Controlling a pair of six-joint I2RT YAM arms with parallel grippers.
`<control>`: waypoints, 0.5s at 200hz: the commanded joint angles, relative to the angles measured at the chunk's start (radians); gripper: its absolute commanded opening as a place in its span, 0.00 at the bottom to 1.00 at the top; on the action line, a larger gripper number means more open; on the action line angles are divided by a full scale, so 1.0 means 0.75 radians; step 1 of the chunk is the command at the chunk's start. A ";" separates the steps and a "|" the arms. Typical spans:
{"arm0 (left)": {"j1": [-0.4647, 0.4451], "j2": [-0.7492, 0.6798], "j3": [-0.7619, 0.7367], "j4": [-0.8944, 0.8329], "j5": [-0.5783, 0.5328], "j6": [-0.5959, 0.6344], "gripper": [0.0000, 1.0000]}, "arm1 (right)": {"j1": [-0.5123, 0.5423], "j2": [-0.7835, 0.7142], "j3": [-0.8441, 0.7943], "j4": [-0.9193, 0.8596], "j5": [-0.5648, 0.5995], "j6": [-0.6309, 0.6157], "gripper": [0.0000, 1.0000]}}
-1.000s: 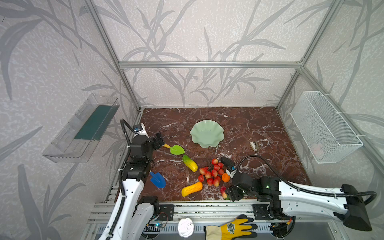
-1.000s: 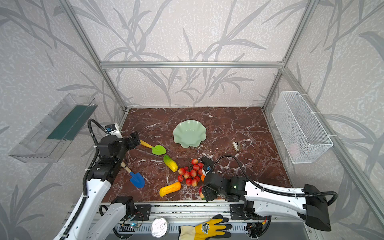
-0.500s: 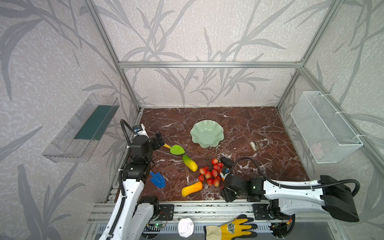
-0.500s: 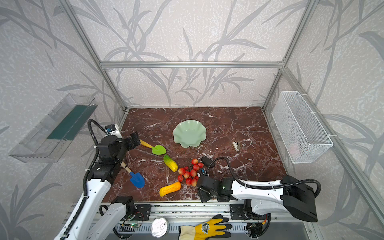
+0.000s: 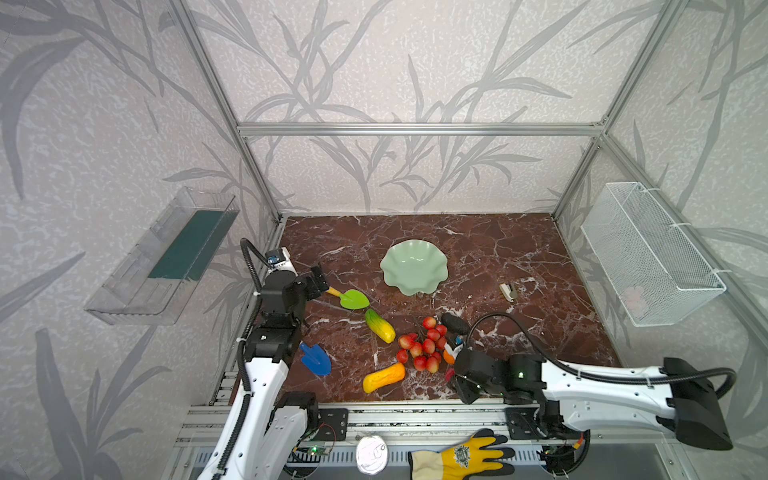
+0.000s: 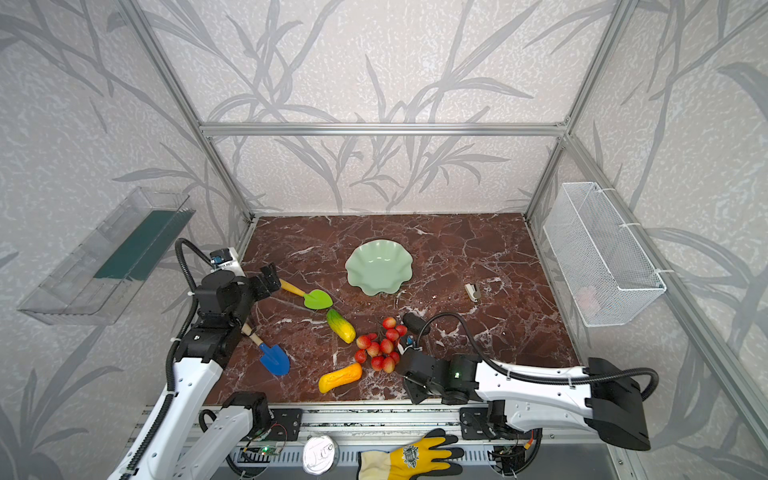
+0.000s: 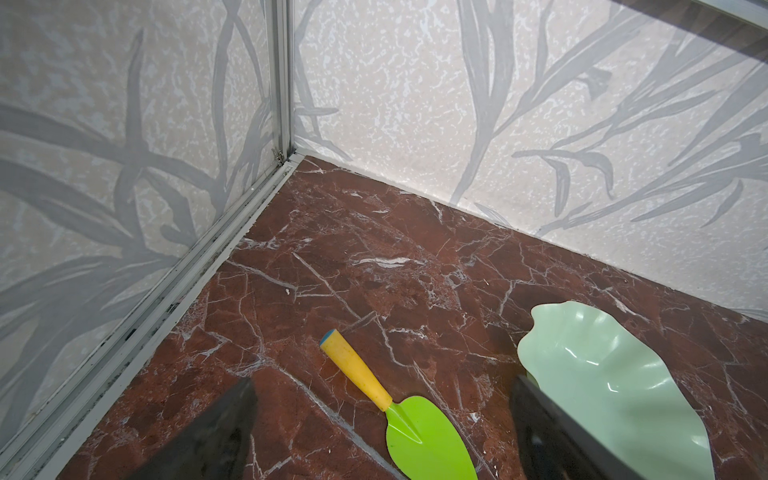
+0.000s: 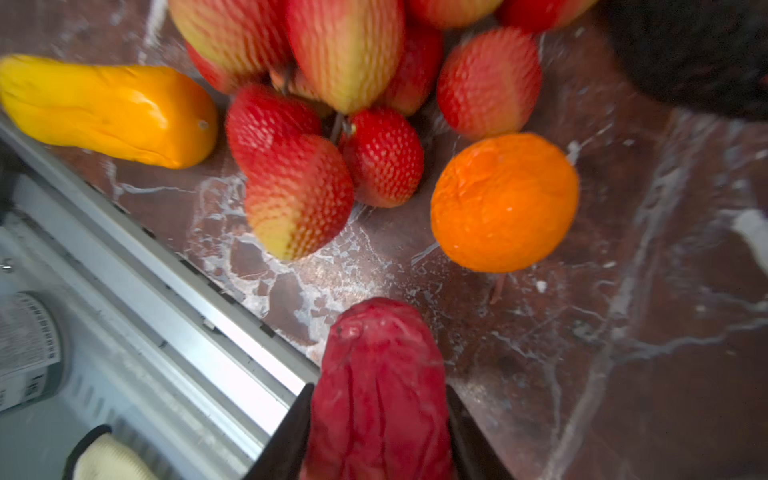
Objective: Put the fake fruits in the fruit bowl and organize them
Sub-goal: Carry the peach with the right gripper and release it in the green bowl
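Observation:
The right gripper should next go up and outward past the berries, then down into the near half of the bowl to let go of the peach, since the bowl is empty.
The pale green fruit bowl point(image 5: 414, 268) point(image 6: 379, 266) point(image 7: 615, 382) stands empty mid-table. In front of it lie a green-yellow oblong fruit point(image 5: 379, 325), a yellow-orange oblong fruit point(image 5: 383, 377) point(image 8: 108, 112), a bunch of red berries point(image 5: 424, 347) point(image 8: 332, 62), a small orange point(image 8: 504, 202) and a dark avocado point(image 5: 454, 323). My right gripper point(image 5: 455, 374) point(image 8: 378, 399) sits low at the front edge, its jaws pressed on both sides of a wrinkled red peach point(image 8: 380, 374). My left gripper point(image 5: 318, 280) point(image 7: 382, 386) hangs open over the green shovel's handle, holding nothing.
A green toy shovel point(image 5: 353, 298) point(image 7: 424, 436) and a blue one point(image 5: 316, 359) lie on the left. A small grey object point(image 5: 508, 291) lies right of the bowl. The metal front rail point(image 8: 166, 291) runs just beside the peach. A wire basket point(image 5: 648, 253) and a clear tray point(image 5: 162, 257) hang on the walls.
My right gripper's jaws have closed in on the red peach at the front edge, and the right arm's elbow has swung rightward. The left arm has not moved.

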 commanded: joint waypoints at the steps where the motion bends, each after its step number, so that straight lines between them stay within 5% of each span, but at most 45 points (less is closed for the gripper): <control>1: 0.005 -0.017 -0.008 -0.010 -0.014 -0.012 0.95 | 0.010 -0.162 0.066 -0.154 0.164 -0.099 0.30; 30: 0.005 -0.025 -0.003 -0.017 -0.021 -0.010 0.95 | -0.085 -0.172 0.158 -0.060 0.297 -0.376 0.31; 68: 0.007 -0.034 -0.001 -0.019 -0.038 0.002 0.95 | -0.531 0.135 0.349 0.334 -0.064 -0.605 0.31; 100: 0.007 -0.059 -0.002 -0.030 -0.083 0.016 0.95 | -0.675 0.535 0.646 0.365 -0.152 -0.736 0.31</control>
